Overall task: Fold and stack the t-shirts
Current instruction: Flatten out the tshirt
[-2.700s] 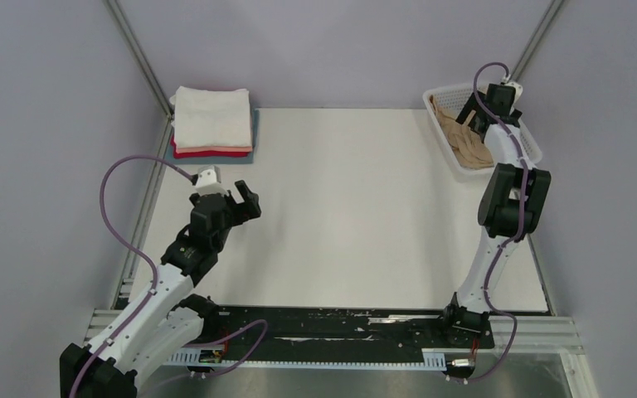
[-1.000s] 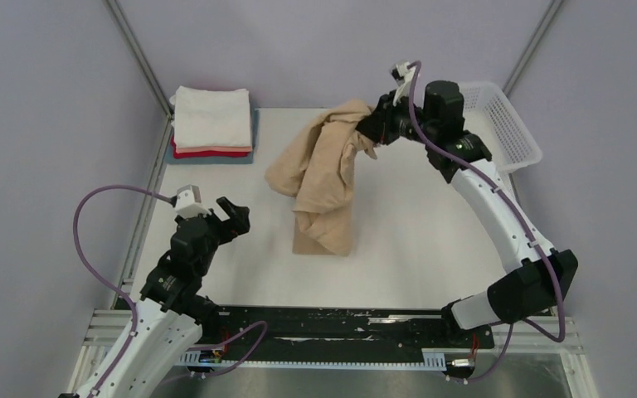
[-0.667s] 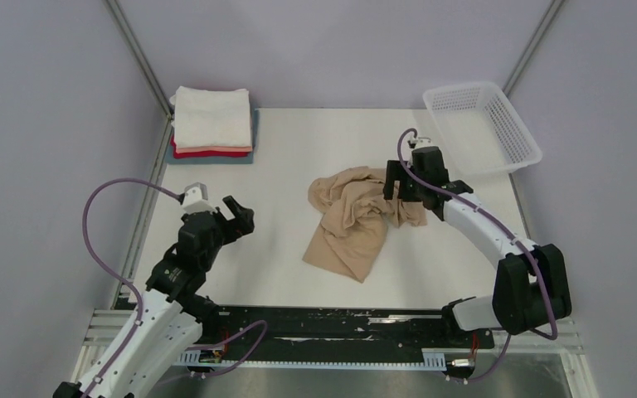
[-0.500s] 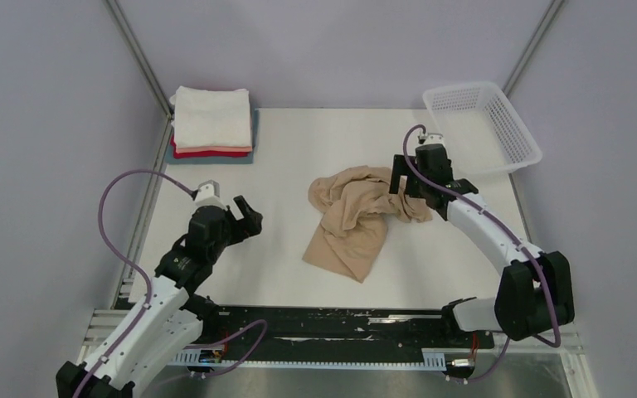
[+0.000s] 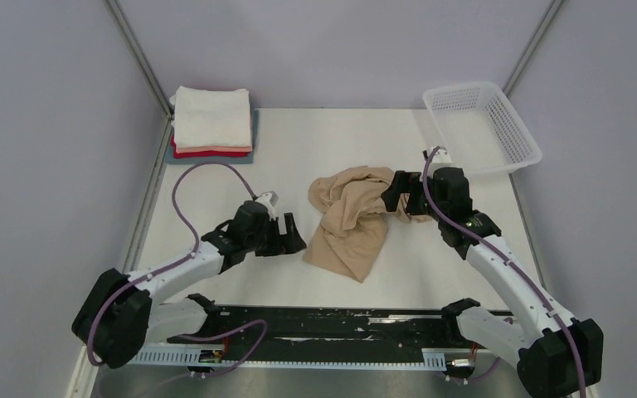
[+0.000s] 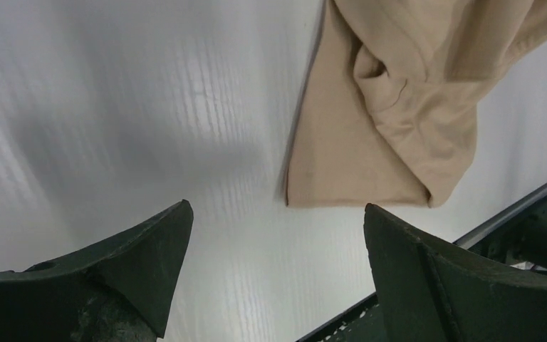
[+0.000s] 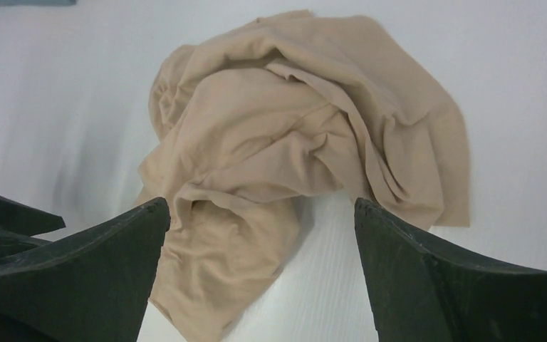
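The tan t-shirt's corner is clear of the folds and below my left gripper, to its right in the top view, so I will move the gripper across and down there next.
A tan t-shirt lies crumpled in a heap in the middle of the white table. The other t-shirts are a folded stack at the back left corner, cream-white on top, with pink, red and grey-blue edges below. My left gripper is low over the table just left of the heap's near corner, open and empty. In the left wrist view the tan t-shirt lies just ahead of the left gripper. My right gripper is open at the heap's right edge. In the right wrist view the right gripper hangs over the tan t-shirt, holding nothing.
A white mesh basket stands at the back right corner with nothing in it. Metal frame posts rise at both back corners. A black rail runs along the table's near edge between the arm bases.
The right gripper carried the tan shirt from the back to the middle, opened and let it drop in a heap. The left arm swung right and down to the shirt's near corner.
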Robot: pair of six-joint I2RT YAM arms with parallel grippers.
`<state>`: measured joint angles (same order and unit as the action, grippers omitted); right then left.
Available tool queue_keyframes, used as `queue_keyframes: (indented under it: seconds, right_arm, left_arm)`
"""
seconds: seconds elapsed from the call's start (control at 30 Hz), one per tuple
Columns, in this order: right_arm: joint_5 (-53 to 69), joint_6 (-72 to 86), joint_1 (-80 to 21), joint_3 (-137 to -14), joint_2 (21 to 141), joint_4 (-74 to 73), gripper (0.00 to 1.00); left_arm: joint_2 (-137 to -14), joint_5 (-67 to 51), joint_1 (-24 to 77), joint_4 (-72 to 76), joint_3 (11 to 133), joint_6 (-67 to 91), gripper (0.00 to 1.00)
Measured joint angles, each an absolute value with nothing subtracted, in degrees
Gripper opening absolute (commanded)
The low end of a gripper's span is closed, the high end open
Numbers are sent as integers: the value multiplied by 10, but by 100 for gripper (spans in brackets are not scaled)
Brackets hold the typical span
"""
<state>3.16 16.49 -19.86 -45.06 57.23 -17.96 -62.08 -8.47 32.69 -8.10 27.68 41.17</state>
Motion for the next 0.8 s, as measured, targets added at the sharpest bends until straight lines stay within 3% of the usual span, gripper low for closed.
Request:
queue_keyframes:
  seconds: [0.3,0.6,0.7,0.73,0.8]
  right_arm:
    - [15,187,-199,-411,542,-179,100]
    - [-21,195,-199,-409,541,-176,100]
    - [-27,195,-199,-405,542,-173,100]
    - [-30,195,-199,-403,542,-172,100]
    - [-34,195,-199,-401,542,-173,100]
  left_arm:
    - [-789,-64,426,-28,331,454,66]
    - [-869,4,492,-48,403,472,51]
    - [-891,22,503,-57,426,479,25]
    - [-900,29,506,-61,433,481,5]
    - [-917,48,512,-74,450,481,0]
